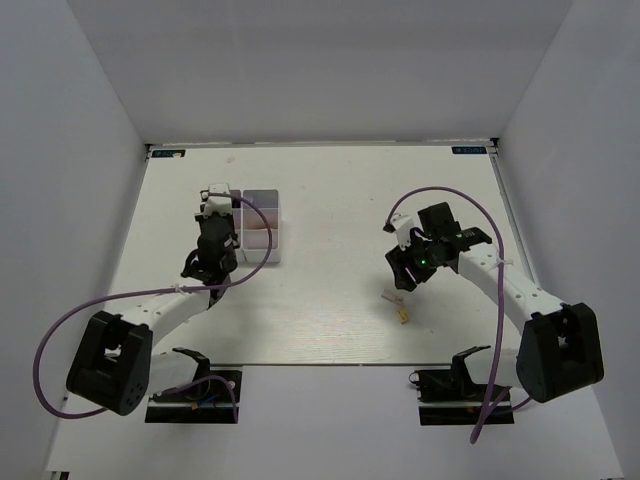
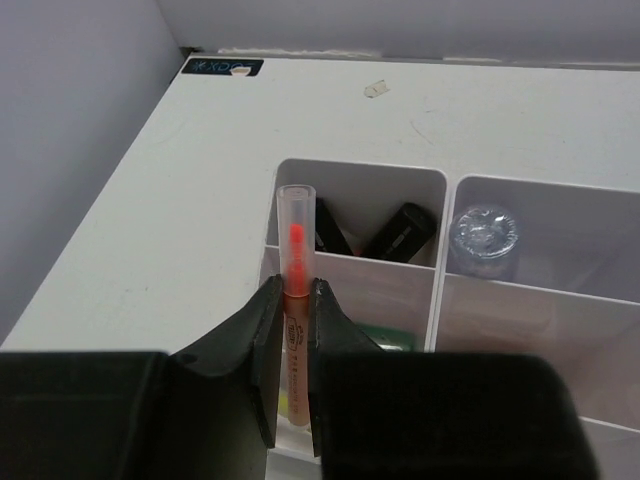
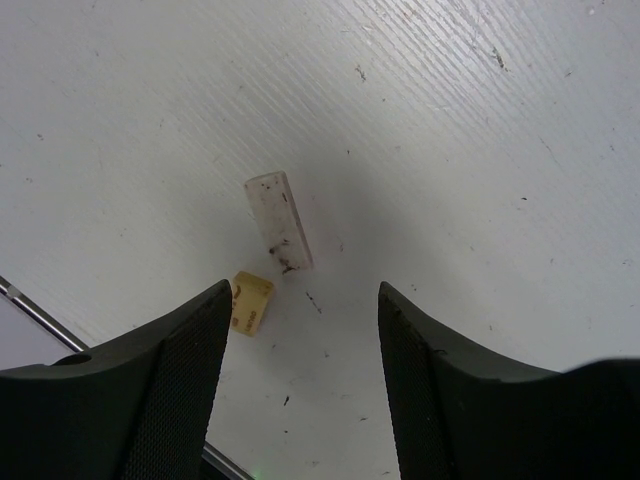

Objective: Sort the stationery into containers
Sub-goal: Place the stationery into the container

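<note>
My left gripper moves down toward the near compartment with the yellow item (image 2: 284, 408) next and releases the thin pink pen (image 2: 295, 240) there, since that compartment lies below the gripper.
My left gripper (image 2: 292, 290) is shut on a thin pink pen (image 2: 295, 240) with a clear cap. It holds the pen over the left column of the white organizer box (image 2: 437, 290). The far left compartment holds black-capped items (image 2: 400, 232). The far right one holds the clear blue-capped bottle (image 2: 483, 238). A green item (image 2: 390, 338) lies in a nearer compartment. In the top view the left gripper (image 1: 225, 207) is at the box (image 1: 262, 205). My right gripper (image 3: 305, 290) is open and empty above a white block (image 3: 279, 222) and a tan block (image 3: 251, 302). In the top view the right gripper (image 1: 402, 276) is just above the blocks (image 1: 391, 297).
White walls close in the table on the left, right and far sides. The table's near edge (image 3: 40, 312) runs close to the tan block. Purple cables loop from both arms. A black sticker (image 2: 222, 67) marks the far left corner.
</note>
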